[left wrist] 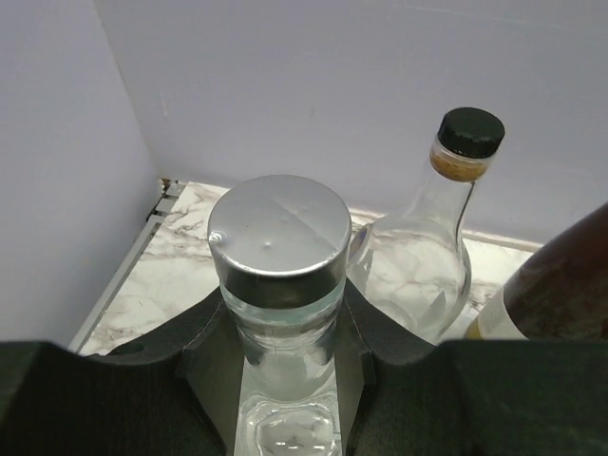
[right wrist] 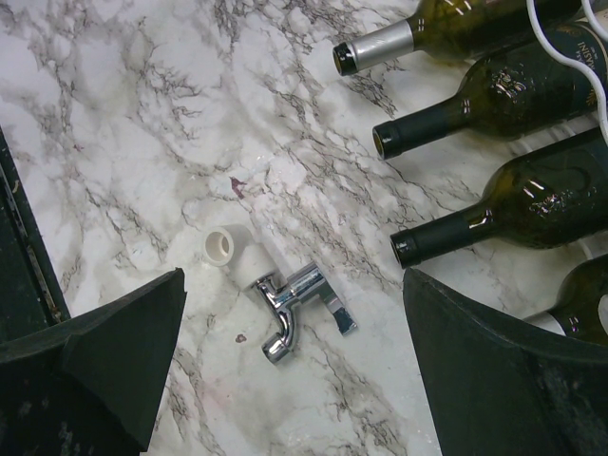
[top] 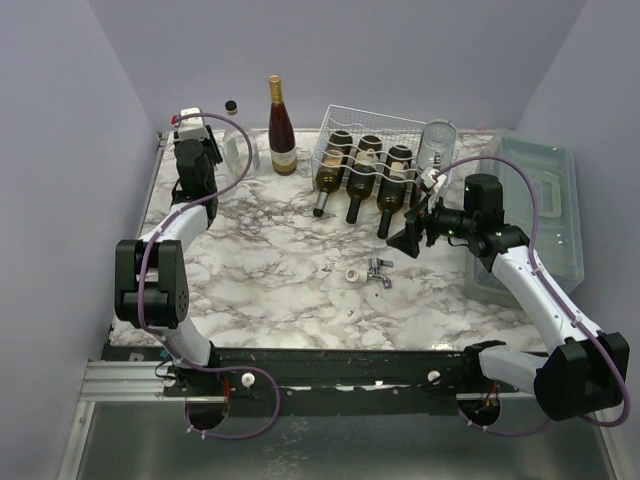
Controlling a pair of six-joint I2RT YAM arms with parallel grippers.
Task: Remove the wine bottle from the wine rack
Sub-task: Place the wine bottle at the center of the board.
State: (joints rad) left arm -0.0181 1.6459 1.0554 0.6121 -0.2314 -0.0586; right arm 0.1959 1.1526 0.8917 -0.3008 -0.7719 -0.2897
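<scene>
Next I will lower the clear bottle in my left gripper outward onto the bare marble beside the black-capped bottle, which lies below and slightly outward, and release it.
The white wire wine rack stands at the back of the marble table. Dark wine bottles lie in its cradles, necks toward me. A clear glass vessel rests at the rack's right end. In the far left corner my left gripper is shut on the neck of an upright clear glass bottle with a silver cap. My right gripper hangs open above the table, just in front of the bottle necks, holding nothing.
A black-capped clear bottle and an upright red wine bottle stand beside the left gripper, close to the back wall. A chrome tap with a white fitting lies mid-table. A translucent grey-green bin fills the right side.
</scene>
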